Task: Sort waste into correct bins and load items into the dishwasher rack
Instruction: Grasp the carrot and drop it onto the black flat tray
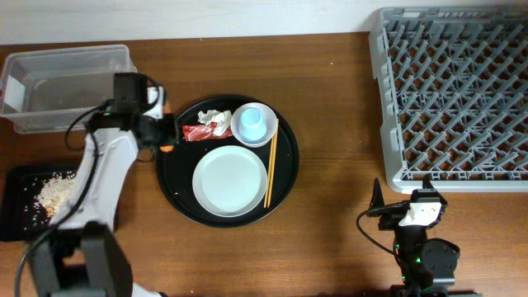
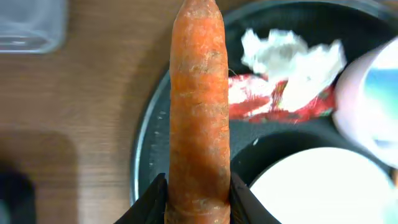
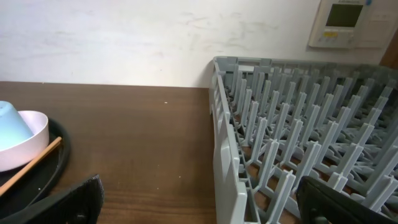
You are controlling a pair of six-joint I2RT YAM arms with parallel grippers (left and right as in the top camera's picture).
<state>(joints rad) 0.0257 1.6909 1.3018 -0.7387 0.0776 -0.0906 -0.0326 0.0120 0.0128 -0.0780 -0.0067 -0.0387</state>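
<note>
The left gripper swings back toward the flat black tray next, turning the carrot, and lowers over the scraps (image 1: 55,195) to release, since the tray already holds rice scraps.
My left gripper (image 2: 198,202) is shut on the orange carrot (image 2: 199,112) at the left rim of the round black tray (image 1: 169,186). On that tray lie the red wrapper (image 1: 195,132), the crumpled white tissue (image 1: 216,120), the white plate (image 1: 230,181), the white bowl (image 1: 253,125) holding the light blue cup (image 1: 252,120), and the chopsticks (image 1: 271,162). The clear tub (image 1: 66,87) stands at the far left. The flat black tray (image 1: 21,206) at front left holds rice scraps (image 1: 58,191). My right gripper (image 3: 199,202) is open beside the grey rack (image 1: 454,91).
The left arm (image 1: 103,177) reaches over the table between the flat tray and the round tray. The rack's near corner (image 3: 227,162) stands between my right fingers. A wall with a white control panel (image 3: 345,22) lies behind the rack.
</note>
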